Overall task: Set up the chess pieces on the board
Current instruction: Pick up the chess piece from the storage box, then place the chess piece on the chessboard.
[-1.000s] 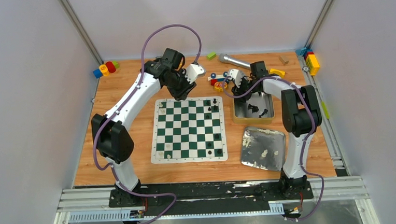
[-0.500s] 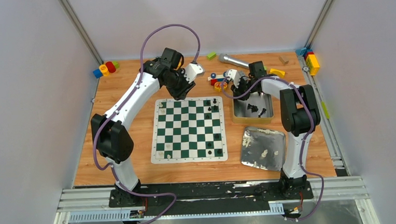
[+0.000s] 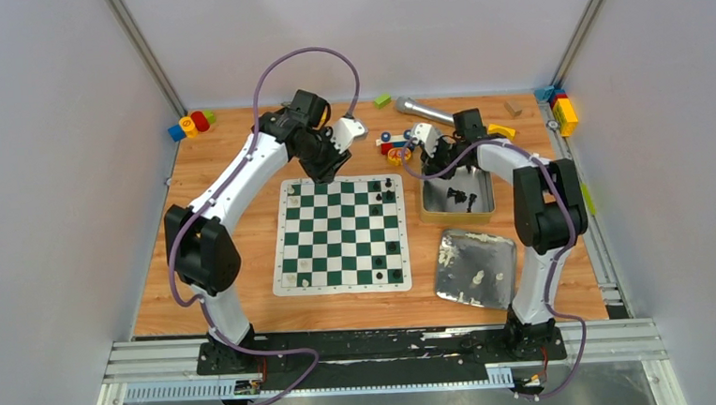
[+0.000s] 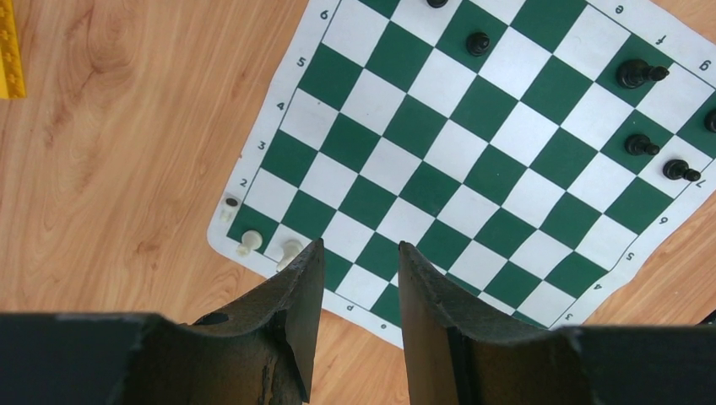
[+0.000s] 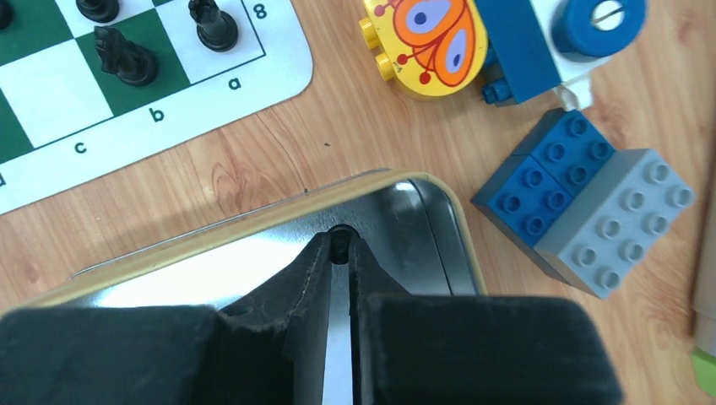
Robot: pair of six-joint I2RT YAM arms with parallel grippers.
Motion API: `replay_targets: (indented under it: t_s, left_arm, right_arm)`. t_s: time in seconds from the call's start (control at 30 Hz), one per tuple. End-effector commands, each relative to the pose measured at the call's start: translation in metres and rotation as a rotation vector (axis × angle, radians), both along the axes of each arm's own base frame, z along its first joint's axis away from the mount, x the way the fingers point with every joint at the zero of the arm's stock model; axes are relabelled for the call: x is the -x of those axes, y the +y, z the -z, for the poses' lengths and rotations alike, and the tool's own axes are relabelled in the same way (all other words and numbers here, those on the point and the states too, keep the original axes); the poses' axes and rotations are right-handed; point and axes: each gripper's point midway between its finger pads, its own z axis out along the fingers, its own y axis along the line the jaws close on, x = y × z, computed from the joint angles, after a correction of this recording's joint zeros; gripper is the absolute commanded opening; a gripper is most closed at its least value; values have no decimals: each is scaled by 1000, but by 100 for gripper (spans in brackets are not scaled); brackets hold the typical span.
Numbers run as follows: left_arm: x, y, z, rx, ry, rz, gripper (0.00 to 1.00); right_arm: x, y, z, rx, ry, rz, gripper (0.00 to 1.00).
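The robot's right gripper needs to lift next, go back down onto the board (image 3: 342, 232) and release, because the gap in the inner row of black pieces is to its left in the top view.
The green-and-white board (image 3: 342, 232) lies mid-table. A few black chess pieces (image 3: 389, 184) stand along its right side, and two white ones (image 3: 290, 280) at its near-left corner. My left gripper (image 3: 326, 172) hovers over the board's far edge, open, with nothing between its fingers (image 4: 308, 287); the board (image 4: 473, 143) and white pieces (image 4: 246, 243) show below it. My right gripper (image 5: 340, 246) reaches into the gold-rimmed tin (image 5: 253, 224) and is shut on a small black chess piece (image 5: 341, 236) at its fingertips. More black pieces (image 3: 455, 194) lie in that tin (image 3: 426, 196).
A silver tray (image 3: 451, 253) near the right arm holds a few white pieces (image 3: 476, 277). Toy blocks (image 5: 583, 198) and a butterfly block (image 5: 426, 38) lie just beyond the tin. A metal microphone (image 3: 424, 111) and more blocks (image 3: 190, 124) sit along the far edge.
My right gripper has closed on a black piece in the tin's far end. The left arm has barely shifted.
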Motion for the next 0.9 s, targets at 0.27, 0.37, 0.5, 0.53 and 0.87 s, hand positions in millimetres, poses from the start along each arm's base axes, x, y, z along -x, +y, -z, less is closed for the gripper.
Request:
replay_targets:
  t_s: [0.27,0.37,0.5,0.53,0.87]
  left_arm:
    - [-6,16,-44,113,-128,-125,54]
    - [-2,22,-53,146,-151,-155,63]
    - [4,28,-63,202,-166,-180,74]
    - [6,30,-63,211,-160,-187,77]
    - [26,52,-97,333,-223,-269,100]
  right_arm:
    - [45,11,-91,-81,-67,10,0]
    - [72,35,-106,-108,-63,-38,0]
    - [111,75,-112,-117,-42,-114,0]
    - [119,85,-110,-117,-30,-131,0]
    - [155,143,-58,-37,82,-232,1]
